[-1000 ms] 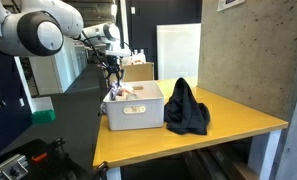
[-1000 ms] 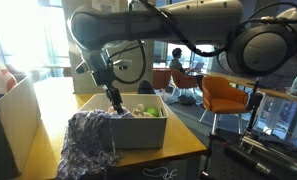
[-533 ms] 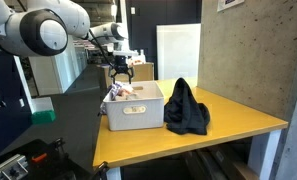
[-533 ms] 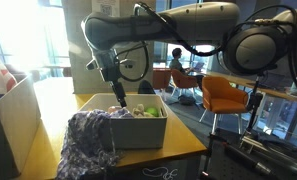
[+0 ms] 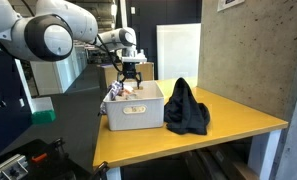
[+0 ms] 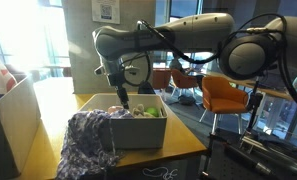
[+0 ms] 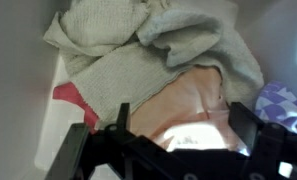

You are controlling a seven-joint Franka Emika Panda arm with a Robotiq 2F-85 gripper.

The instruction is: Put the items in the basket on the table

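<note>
The robot's gripper should next move down into the basket and close, as the peach-pink cloth (image 7: 183,104) still lies below its two open fingers.
A white basket (image 5: 134,116) stands on the yellow table (image 5: 228,122); it also shows in an exterior view (image 6: 140,133). A purple and white patterned cloth (image 5: 186,108) hangs over one of its sides, and a dark cloth lies on the table beside it. My gripper (image 5: 129,80) hangs just above the basket's contents (image 6: 121,98). In the wrist view the gripper (image 7: 183,128) is open, with its jaws on either side of a peach-pink cloth (image 7: 193,100). A beige towel (image 7: 128,45) lies beside it, a red bit (image 7: 73,98) to the left, and a purple patterned cloth (image 7: 285,102) at the right edge.
Green and pale items (image 6: 147,111) lie at the basket's far end. A cardboard box (image 6: 10,120) stands on the table near the basket. A concrete wall (image 5: 248,45) borders the table. Orange chairs (image 6: 226,95) and a person stand beyond the table's edge.
The gripper has moved sideways across the basket and lowered a little toward the contents. It stays open. The cloths and the basket have not moved.
</note>
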